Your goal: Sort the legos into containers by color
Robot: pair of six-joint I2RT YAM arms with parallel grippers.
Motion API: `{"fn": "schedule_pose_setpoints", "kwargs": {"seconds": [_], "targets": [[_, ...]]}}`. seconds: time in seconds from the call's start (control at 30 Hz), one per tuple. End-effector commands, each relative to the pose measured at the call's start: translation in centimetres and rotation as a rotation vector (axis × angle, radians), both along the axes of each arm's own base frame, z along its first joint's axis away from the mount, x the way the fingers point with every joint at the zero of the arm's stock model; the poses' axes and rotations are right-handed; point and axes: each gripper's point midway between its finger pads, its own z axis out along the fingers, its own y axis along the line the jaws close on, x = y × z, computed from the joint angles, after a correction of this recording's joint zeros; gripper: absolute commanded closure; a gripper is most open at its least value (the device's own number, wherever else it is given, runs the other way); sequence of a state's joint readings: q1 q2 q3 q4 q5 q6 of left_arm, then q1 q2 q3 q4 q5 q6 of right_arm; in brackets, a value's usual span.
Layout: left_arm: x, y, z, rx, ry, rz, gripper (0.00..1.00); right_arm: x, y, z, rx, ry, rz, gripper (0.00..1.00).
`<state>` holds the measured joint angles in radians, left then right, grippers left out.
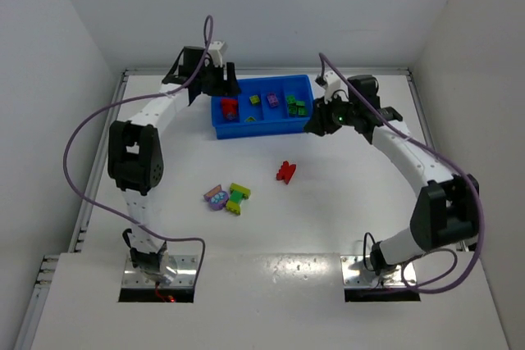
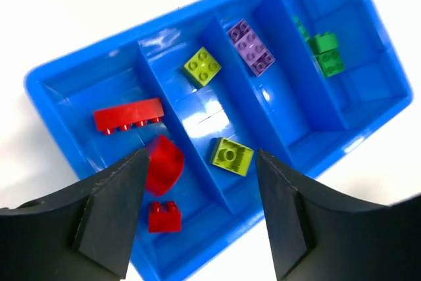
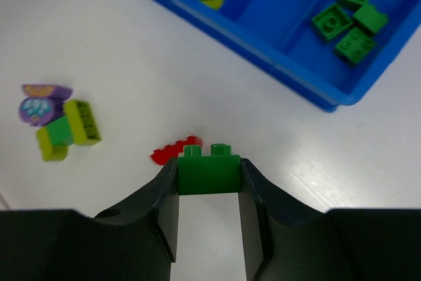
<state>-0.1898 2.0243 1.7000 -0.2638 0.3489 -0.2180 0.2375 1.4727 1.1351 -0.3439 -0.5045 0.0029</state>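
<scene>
The right gripper moves outward over the tray's end section next and lowers the dark green lego inside, since green legos already lie there.
The blue tray (image 1: 264, 126) lies at the back of the table with four compartments: red legos (image 2: 128, 118), yellow-green ones (image 2: 231, 156), a purple one (image 2: 251, 45), and green ones (image 2: 325, 54). My left gripper (image 2: 202, 162) hangs open over the tray's red end (image 1: 221, 88), nothing between its fingers. A curved red piece (image 2: 164, 162) shows just beside one fingertip. My right gripper (image 3: 209, 177) is shut on a dark green lego (image 3: 209, 166), above the table near the tray's right front corner (image 1: 316, 125).
Loose on the table in front of the tray are a red lego (image 1: 286, 171) and a cluster of purple (image 1: 216, 197), yellow-green and green pieces (image 1: 238, 198). White walls close in the left, right and back.
</scene>
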Motion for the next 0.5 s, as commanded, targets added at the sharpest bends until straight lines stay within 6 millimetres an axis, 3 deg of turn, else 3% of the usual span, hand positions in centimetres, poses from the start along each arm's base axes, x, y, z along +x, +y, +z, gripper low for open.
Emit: {"fn": "schedule_pose_setpoints", "kwargs": {"seconds": [0.0, 0.07, 0.1, 0.13, 0.17, 0.2, 0.23, 0.27, 0.3, 0.33, 0.4, 0.47], "targets": [[-0.9, 0.5, 11.0, -0.045, -0.211, 0.044, 0.28, 5.7, -0.5, 1.7, -0.02, -0.122, -0.101, 1.0], [-2.4, 1.0, 13.6, -0.088, -0.237, 0.06, 0.23, 7.5, -0.3, 1.3, -0.025, -0.128, -0.11, 1.0], [-4.0, 1.6, 16.1, -0.118, -0.267, 0.079, 0.19, 8.6, -0.5, 1.0, -0.046, -0.141, -0.129, 1.0], [-4.6, 2.6, 17.0, -0.14, -0.271, 0.118, 0.13, 10.5, -0.3, 0.2, -0.054, -0.137, -0.138, 1.0], [-6.2, 3.6, 18.4, -0.184, -0.276, 0.131, 0.03, 12.3, -0.1, 1.3, -0.048, -0.174, -0.149, 1.0], [-6.9, 4.1, 18.7, -0.192, -0.271, 0.123, 0.0, 13.2, 0.2, 0.8, -0.044, -0.165, -0.153, 1.0], [-7.9, 4.9, 18.4, -0.182, -0.248, 0.115, 0.0, 14.5, 0.2, -1.7, -0.066, -0.125, -0.164, 1.0], [-8.5, 5.6, 18.4, -0.147, -0.264, 0.083, 0.0, 15.4, 0.6, -2.2, -0.078, -0.126, -0.172, 1.0], [-9.4, 6.7, 17.7, -0.144, -0.251, 0.05, 0.0, 16.8, 0.7, -1.5, -0.078, -0.153, -0.186, 0.99], [-10.3, 7.4, 18.4, -0.131, -0.267, 0.028, 0.0, 17.5, 0.9, -2.0, -0.08, -0.149, -0.186, 0.96], [-12.1, 8.0, 16.8, -0.074, -0.217, -0.042, 0.0, 19.7, 0.7, -3.3, -0.106, -0.156, -0.209, 0.83], [-15.0, 7.1, 15.8, -0.074, -0.175, -0.164, 0.0, 20.5, 1.3, -4.0, -0.113, -0.157, -0.21, 0.68]]}}
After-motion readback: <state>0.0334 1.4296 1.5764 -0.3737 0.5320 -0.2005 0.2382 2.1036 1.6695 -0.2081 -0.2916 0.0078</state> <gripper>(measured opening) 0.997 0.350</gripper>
